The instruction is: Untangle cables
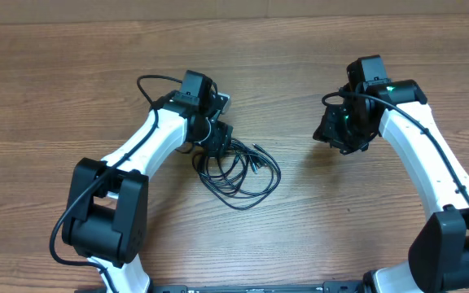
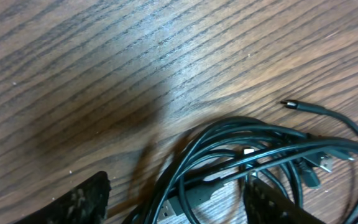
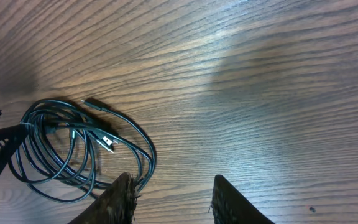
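Note:
My left gripper moves down onto the cable bundle's edge next and closes around the few cable pieces, as these lie right below the gap between its wide-open fingers.
The cables (image 1: pixel 241 172) lie bunched in overlapping black loops on the wooden table, left of centre. My left gripper (image 1: pixel 216 148) hangs at the bundle's upper-left edge. Seen from the left wrist, the left gripper (image 2: pixel 176 205) is open, its fingers (image 2: pixel 73 202) wide apart, with loops of the cables (image 2: pixel 247 120) and a flat plug (image 2: pixel 173 208) lying loose between them. A slim plug tip (image 2: pixel 291 104) points left. My right gripper (image 1: pixel 340 134) is open over bare wood, well to the right of the bundle. From the right wrist, the cables (image 3: pixel 73 134) sit left of the right gripper (image 3: pixel 173 202).
The wooden table (image 1: pixel 300 65) runs on all sides. My left arm (image 1: pixel 129 159) reaches in from the lower left, the right arm (image 1: pixel 430 155) from the lower right. Each carries its own thicker black cable.

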### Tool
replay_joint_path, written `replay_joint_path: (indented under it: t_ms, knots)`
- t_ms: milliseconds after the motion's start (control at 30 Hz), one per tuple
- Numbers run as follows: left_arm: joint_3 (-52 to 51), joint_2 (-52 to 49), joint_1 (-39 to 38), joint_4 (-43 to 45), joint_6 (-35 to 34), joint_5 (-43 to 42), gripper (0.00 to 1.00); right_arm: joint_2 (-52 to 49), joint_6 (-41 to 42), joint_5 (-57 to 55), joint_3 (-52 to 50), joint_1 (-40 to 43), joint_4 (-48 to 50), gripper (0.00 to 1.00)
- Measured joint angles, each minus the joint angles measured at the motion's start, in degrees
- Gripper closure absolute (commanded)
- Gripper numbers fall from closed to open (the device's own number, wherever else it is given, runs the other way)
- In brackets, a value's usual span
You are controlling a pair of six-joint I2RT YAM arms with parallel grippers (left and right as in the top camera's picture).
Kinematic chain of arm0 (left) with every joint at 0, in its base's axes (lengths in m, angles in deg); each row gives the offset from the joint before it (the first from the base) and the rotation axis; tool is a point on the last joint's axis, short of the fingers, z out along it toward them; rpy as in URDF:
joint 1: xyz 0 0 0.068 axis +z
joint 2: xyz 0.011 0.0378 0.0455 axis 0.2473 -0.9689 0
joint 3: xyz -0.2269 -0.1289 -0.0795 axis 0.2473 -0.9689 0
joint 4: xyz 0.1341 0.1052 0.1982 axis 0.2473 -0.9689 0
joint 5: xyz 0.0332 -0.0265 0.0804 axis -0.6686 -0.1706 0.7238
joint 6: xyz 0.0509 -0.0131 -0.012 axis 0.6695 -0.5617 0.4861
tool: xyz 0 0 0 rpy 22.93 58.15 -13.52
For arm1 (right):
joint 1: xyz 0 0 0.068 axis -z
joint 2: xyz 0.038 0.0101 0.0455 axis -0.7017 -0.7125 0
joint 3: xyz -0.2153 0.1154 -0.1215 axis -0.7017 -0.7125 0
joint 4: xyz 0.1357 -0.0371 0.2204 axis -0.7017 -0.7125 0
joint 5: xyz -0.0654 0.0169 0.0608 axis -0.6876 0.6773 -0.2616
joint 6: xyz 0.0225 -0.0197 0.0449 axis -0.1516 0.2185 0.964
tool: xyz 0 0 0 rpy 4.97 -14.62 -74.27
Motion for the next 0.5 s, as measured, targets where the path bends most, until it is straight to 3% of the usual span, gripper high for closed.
replay_joint_path:
  t_ms: [167,333,500]
  knots:
    - [-0.85,-0.13,-0.39,0.68,0.85,1.97,0.41,0.00,-0.15,0.48,0.00,-0.02,-0.24,0.63]
    - [-1.16,-0.63,-0.39,0.85,1.84,3.10,0.61,0.00,-0.17,1.03,0.00,0.00,-0.28,0.63]
    - [-1.62,-0.94,-0.39,0.79,1.84,3.39,0.59,0.00,-0.17,1.36,0.00,-0.02,-0.37,0.63]
